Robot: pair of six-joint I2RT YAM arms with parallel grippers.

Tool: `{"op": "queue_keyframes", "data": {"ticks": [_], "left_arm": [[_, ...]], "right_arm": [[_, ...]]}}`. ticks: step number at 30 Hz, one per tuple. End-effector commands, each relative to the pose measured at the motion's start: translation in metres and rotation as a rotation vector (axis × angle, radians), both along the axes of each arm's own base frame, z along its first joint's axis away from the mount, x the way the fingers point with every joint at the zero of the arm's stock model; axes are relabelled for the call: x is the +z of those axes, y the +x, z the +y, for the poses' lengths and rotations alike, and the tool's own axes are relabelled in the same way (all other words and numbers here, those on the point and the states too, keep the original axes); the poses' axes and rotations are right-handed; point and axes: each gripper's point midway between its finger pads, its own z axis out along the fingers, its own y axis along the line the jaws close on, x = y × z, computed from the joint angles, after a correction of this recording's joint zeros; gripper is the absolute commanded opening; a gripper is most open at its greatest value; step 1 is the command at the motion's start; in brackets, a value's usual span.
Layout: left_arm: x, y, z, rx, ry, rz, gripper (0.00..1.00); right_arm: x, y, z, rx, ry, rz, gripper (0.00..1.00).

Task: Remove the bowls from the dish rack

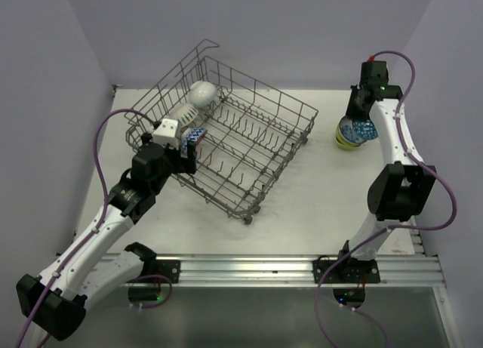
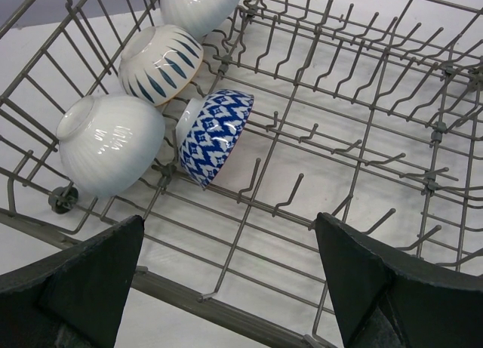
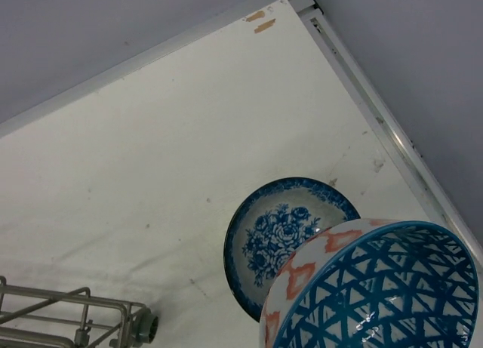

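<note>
The lattice bowl hangs off the middle of the bowl stack toward the edge bar, so my right gripper needs to move toward the rack and down over the floral bowl (image 3: pixel 283 238).
The grey wire dish rack (image 1: pixel 260 148) sits left of centre and fills the left wrist view (image 2: pixel 355 148). At its left end lie a ribbed white bowl (image 2: pixel 109 144), a blue-and-white patterned bowl (image 2: pixel 215 133) (image 1: pixel 195 137), a white bowl with blue leaf strokes (image 2: pixel 160 65) and a plain white bowl (image 2: pixel 198 4) (image 1: pixel 202 93). My left gripper (image 2: pixel 230 287) (image 1: pixel 185 158) is open and empty over the rack's near rim. My right gripper (image 1: pixel 362 121) holds a bowl with blue lattice and red diamonds (image 3: pixel 377 287) above a blue floral bowl (image 3: pixel 283 238); its fingers are hidden.
The floral bowl tops a stack with a lime bowl (image 1: pixel 346 143) at its base, at the far right of the table. The table's right edge rail (image 3: pixel 377 121) runs close beside the stack. A rack wheel (image 3: pixel 143 327) shows at the lower left of the right wrist view.
</note>
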Motion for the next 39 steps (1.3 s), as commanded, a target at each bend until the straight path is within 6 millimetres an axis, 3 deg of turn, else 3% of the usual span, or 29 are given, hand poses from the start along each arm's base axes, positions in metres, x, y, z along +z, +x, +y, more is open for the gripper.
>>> {"op": "queue_keyframes", "data": {"ticks": [1,14,24,36,39], "left_arm": [[0.013,-0.001,-0.005,-0.023,-0.019,-0.041,1.0],[0.012,-0.001,-0.008,-0.035,-0.018,-0.036,1.0],[0.01,0.0,-0.008,-0.035,-0.012,-0.03,1.0],[0.01,-0.001,-0.01,-0.043,-0.015,-0.03,1.0],[0.011,-0.001,-0.01,-0.043,-0.017,-0.031,1.0]], "right_arm": [[0.017,0.017,-0.015,-0.001,-0.091,-0.043,0.0],[-0.011,0.049,-0.016,0.026,-0.098,-0.01,0.0],[-0.041,0.057,-0.002,0.073,-0.043,0.051,0.0],[-0.057,0.056,0.0,0.082,-0.075,0.119,0.0],[-0.054,0.056,0.0,0.078,-0.079,0.119,0.08]]}}
